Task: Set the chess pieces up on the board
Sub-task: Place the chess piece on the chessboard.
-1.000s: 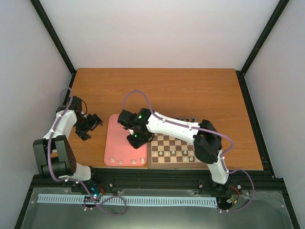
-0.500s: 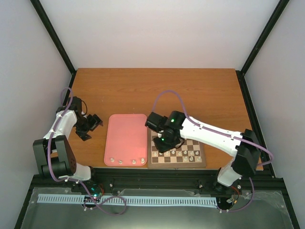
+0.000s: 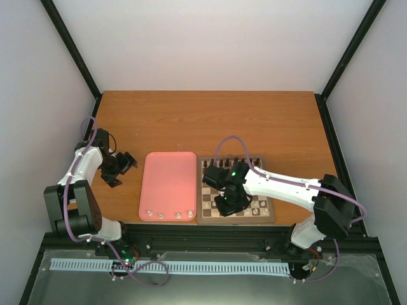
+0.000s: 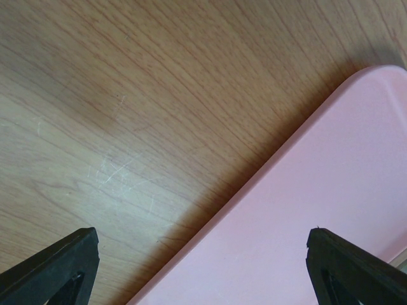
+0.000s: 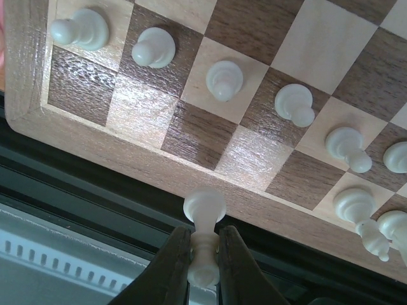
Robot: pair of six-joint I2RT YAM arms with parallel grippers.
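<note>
An empty light near-row square [image 5: 254, 157] lies below my right gripper, to its right in the wrist view. Next I will move over there, lower and release the piece.
The board [image 3: 269, 219] lies at the table's near edge, right of centre. My right gripper [image 3: 230, 202] hovers over its near left part, shut on a white chess piece [image 5: 205, 210] held by the stem. In the right wrist view that piece hangs over the board's near border [image 5: 127, 149]. Several white chess pieces [image 5: 224, 79] stand in a row on the near squares. Other white pieces [image 3: 163, 215] sit along the pink tray's near end. My left gripper [image 3: 121, 166] stays open left of the tray, with nothing between its fingertips [image 4: 76, 257].
The pink tray [image 3: 168, 181] lies just left of the board, its edge [image 4: 331, 190] under the left wrist camera. Dark pieces [image 3: 232, 161] line the board's far row. The black metal frame [image 5: 76, 184] runs right below the board's near border.
My right arm has swung right from above the tray to the board's near left part, still shut. The left arm has not moved.
</note>
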